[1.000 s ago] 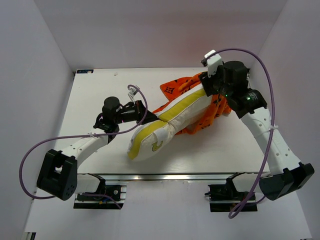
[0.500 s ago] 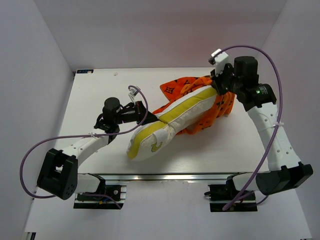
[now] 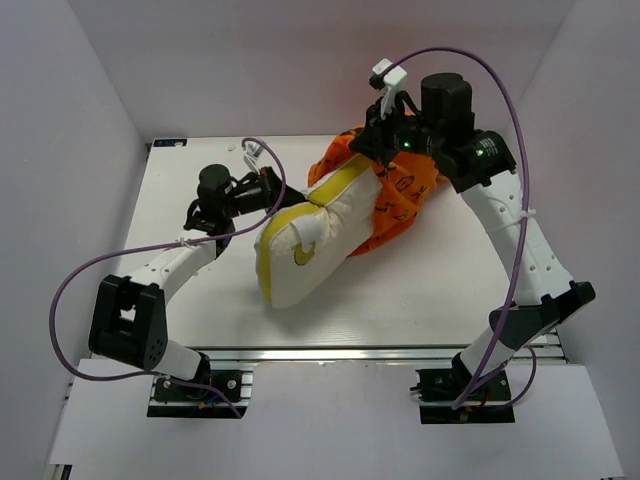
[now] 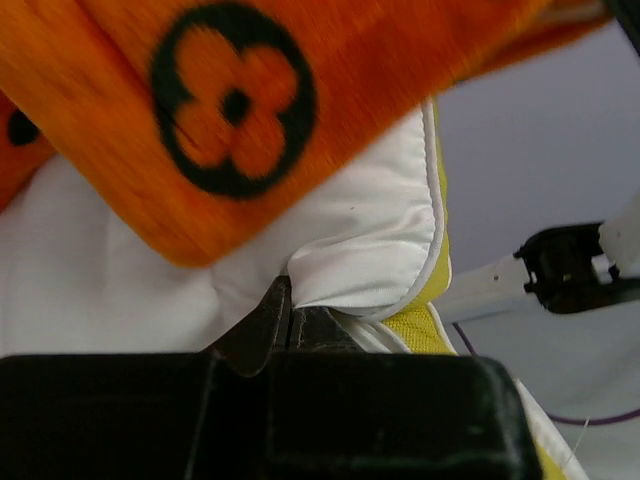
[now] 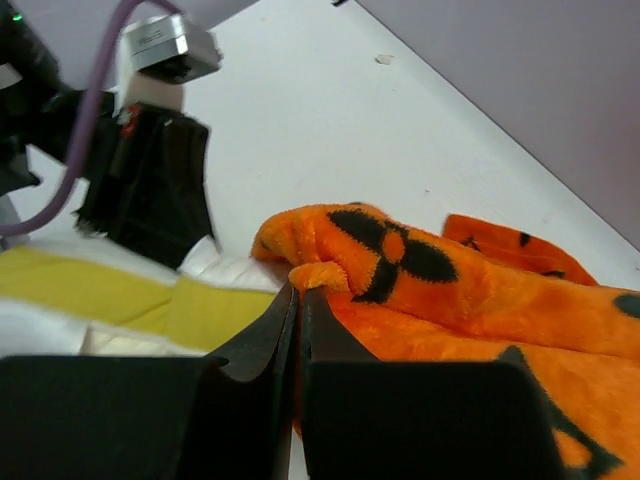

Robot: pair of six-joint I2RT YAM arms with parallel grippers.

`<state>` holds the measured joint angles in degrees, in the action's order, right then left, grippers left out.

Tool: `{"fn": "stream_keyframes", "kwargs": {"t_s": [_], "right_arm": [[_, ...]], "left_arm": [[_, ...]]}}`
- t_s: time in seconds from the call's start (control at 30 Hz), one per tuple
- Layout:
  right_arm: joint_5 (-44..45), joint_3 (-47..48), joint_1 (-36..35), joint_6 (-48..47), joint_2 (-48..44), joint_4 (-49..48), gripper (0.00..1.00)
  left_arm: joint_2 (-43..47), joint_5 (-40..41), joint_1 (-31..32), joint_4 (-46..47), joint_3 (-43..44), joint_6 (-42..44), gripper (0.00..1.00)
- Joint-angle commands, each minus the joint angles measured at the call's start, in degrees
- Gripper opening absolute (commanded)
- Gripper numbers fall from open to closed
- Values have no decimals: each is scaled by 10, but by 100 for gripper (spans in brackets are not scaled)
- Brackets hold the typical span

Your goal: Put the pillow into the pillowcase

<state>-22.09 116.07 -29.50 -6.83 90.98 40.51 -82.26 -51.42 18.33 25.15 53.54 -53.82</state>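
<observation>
The robot's left gripper will next pull the pillow's seam edge to the left in the top view and open, as the seam edge still lies bare below the pillowcase's fold.
The cream-white pillow with its yellow band lies slanted across the table, its far end inside the orange pillowcase. My left gripper is shut on the pillow's seam edge, just below a fold of the pillowcase. At the back, my right gripper is shut on a rolled edge of the pillowcase, held above the pillow's yellow band. In the wrist views the left gripper and the right gripper both show their jaws pressed together on fabric.
The white table is walled by pale panels on three sides. The left arm's wrist shows close beside the pillow in the right wrist view. Purple cables loop over both arms.
My right gripper has shut on the pillowcase edge and swung left and back, pulling the case further over the pillow. The left arm has shifted back, and the pillow has turned more upright.
</observation>
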Motion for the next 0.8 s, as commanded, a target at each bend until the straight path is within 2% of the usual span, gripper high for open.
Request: {"fn": "stream_keyframes", "kwargs": {"t_s": [0.0, 0.1, 0.17, 0.27, 0.3, 0.33, 0.4, 0.5, 0.57, 0.77], "right_arm": [[-80, -26, -44, 53, -14, -32, 0], [-63, -54, -136, 40, -25, -35, 0], [-47, -20, -164, 50, 5, -41, 0], [-24, 110, -182, 88, 88, -51, 0], [-13, 184, -184, 93, 113, -53, 0], [-9, 218, -185, 96, 162, -53, 0], [-16, 255, -194, 123, 193, -65, 0], [-16, 222, -241, 132, 189, -95, 0], [-15, 155, -258, 142, 167, -112, 0], [-35, 119, -225, 194, 177, -108, 0]], "left_arm": [[-33, 64, -36, 58, 19, -55, 0], [-65, 73, -47, 109, 31, -92, 0], [-83, 80, -46, 132, 43, -106, 0], [-109, 89, -37, 177, 56, -142, 0], [-117, 89, -33, 182, 61, -151, 0], [-120, 89, -29, 182, 64, -152, 0], [-124, 86, -25, 185, 62, -154, 0], [-125, 92, -27, 195, 44, -156, 0], [-132, 97, -30, 205, 37, -159, 0], [-154, 158, -51, 270, -11, -203, 0]]}}
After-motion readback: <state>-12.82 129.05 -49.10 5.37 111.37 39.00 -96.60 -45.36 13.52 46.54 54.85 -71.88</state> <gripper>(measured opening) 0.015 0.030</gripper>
